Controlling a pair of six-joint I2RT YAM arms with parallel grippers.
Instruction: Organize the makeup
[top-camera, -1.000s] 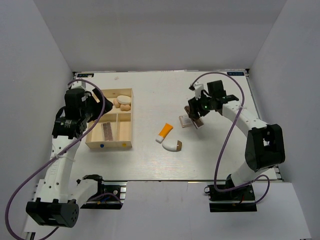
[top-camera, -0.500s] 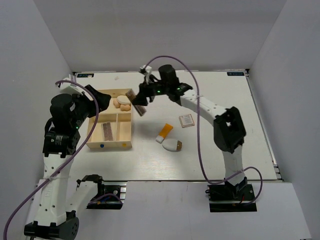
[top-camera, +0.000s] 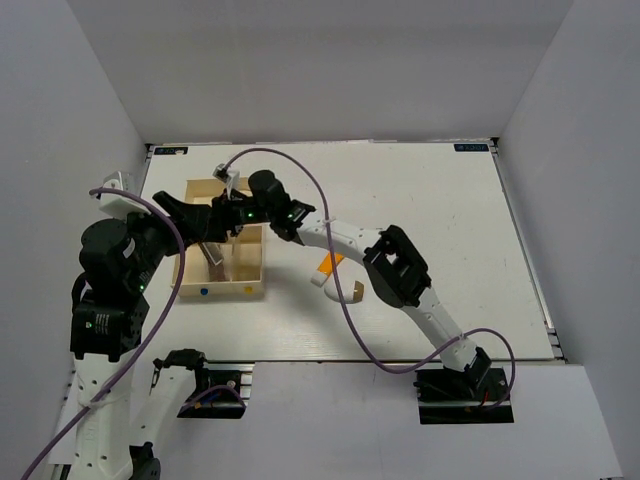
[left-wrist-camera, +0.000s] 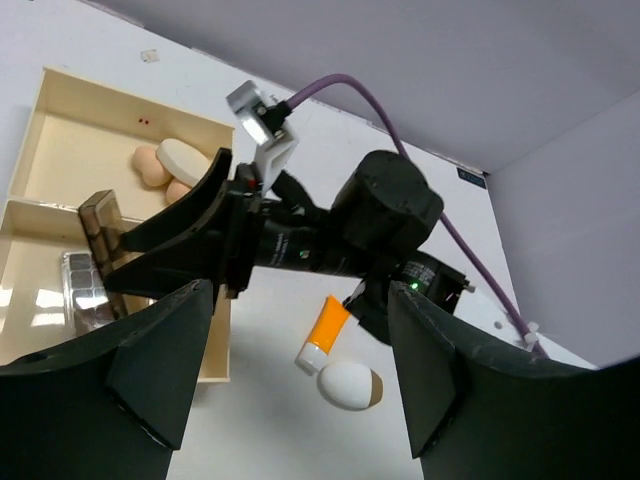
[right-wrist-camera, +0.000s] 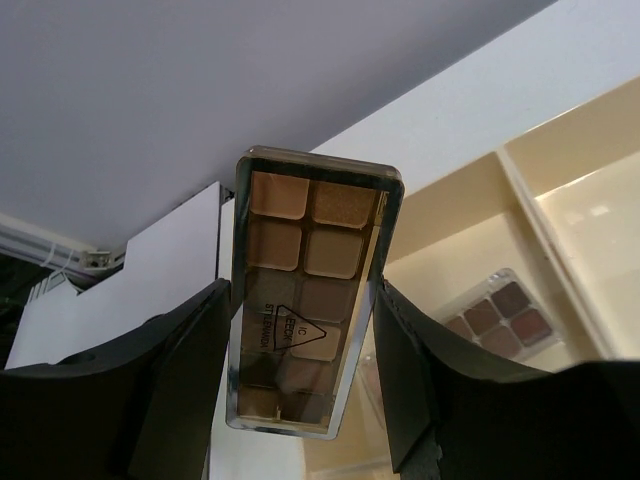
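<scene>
The robot's right gripper will next move down and to the right in its wrist view, where the flat second palette lies below it, and let go of one palette on top of the other.
My right gripper is shut on a slim eyeshadow palette and holds it upright over the near-left compartment of the wooden tray. The held palette also shows in the left wrist view. A second palette lies flat in that compartment, seen too in the right wrist view. Peach sponges and a cream puff sit in the far compartment. My left gripper is open and empty, high above the tray's side. The square compact is hidden behind my right arm.
An orange tube with a white cap and a white egg-shaped item with a brown end lie on the table right of the tray. My right arm stretches across the table's middle. White walls enclose the table.
My right arm has swung from the right side of the table to the tray, carrying the palette. My left arm has lifted and pulled back toward the left.
</scene>
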